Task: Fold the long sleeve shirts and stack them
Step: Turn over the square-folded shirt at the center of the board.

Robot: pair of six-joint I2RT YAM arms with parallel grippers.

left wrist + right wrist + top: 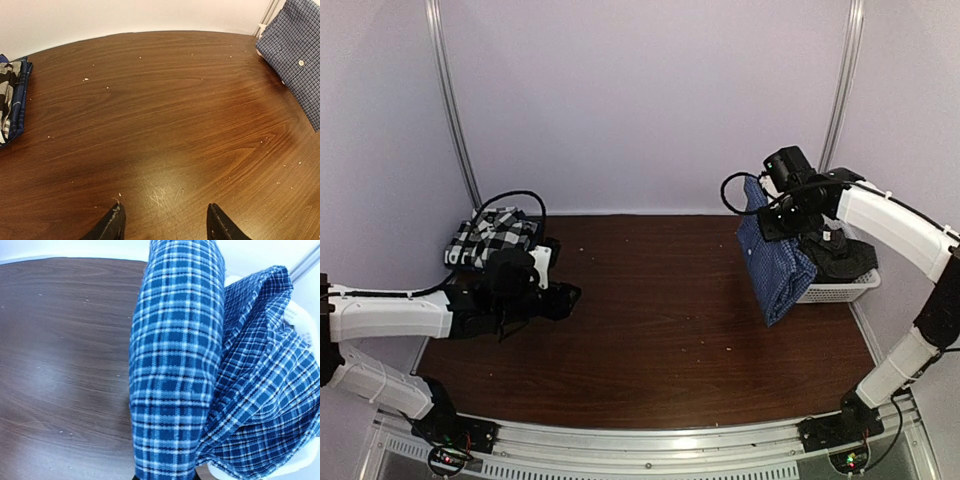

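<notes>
Next, my right gripper needs to go down and to the left in the top view to release the blue shirt, since bare wood lies below the gripper on that side.
My right gripper [761,203] is shut on a blue fine-check shirt [775,262] and holds it up at the right of the table, where the cloth hangs down beside a white basket [848,291]. In the right wrist view the blue shirt [175,365] covers the fingers. A dark charcoal shirt [847,254] lies in the basket. At the back left sits a folded stack with a black-and-white plaid shirt [492,236] on top. My left gripper [566,296] hovers low over bare wood in front of that stack, open, with nothing between its fingertips [116,220].
The brown wooden table [660,320] is walled by pale panels at the back and sides. In the left wrist view the stack [12,100] lies at the left edge and the hanging blue shirt [296,55] at the top right.
</notes>
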